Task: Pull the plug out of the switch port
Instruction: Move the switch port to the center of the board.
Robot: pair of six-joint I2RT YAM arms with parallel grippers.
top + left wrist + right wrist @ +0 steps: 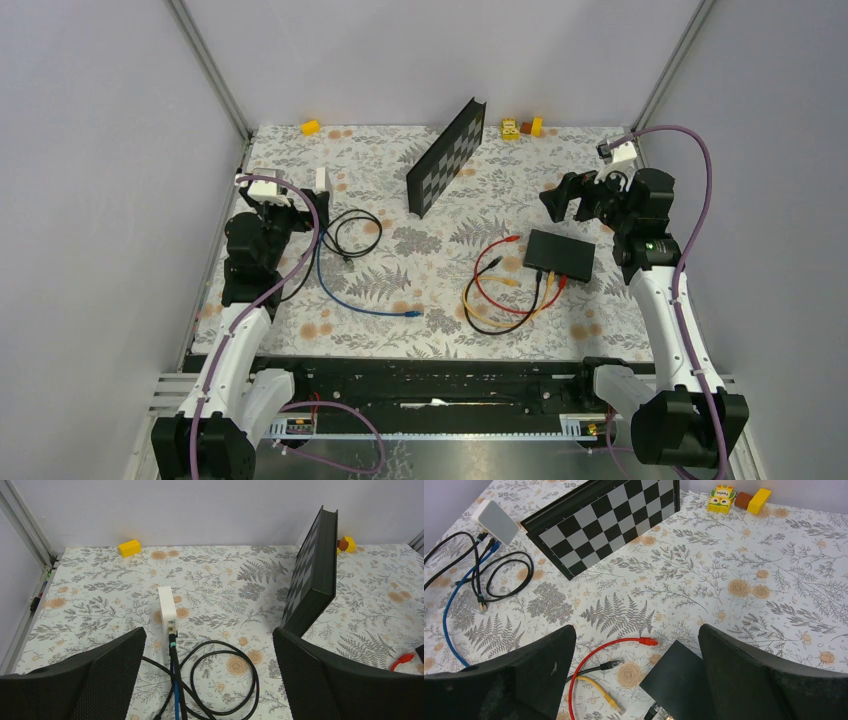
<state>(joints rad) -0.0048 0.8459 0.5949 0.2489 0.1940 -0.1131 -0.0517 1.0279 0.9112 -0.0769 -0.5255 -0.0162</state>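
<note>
The white box [322, 180] [167, 605] stands on edge, slim enough to fit between my fingers. My left gripper moves outward next, lowers over it and closes across its long sides.
The switch [560, 255], a flat black box, lies right of the table's middle. Red, yellow and black cables [548, 283] run into its near edge; their free ends lie to its left. In the right wrist view the switch [679, 675] sits low between my fingers, with a black plug [653, 711] at its edge and the loose red plug [647, 641] beside it. My right gripper [570, 200] [636, 630] is open and empty, above and just beyond the switch. My left gripper [285, 205] [208, 635] is open and empty at far left.
A black checkered board [445, 158] stands tilted at the back middle. A white box [167, 605] with black and blue cables [175, 690] lies in front of the left gripper. A yellow block [311, 127] and toy blocks [520, 127] sit by the back wall.
</note>
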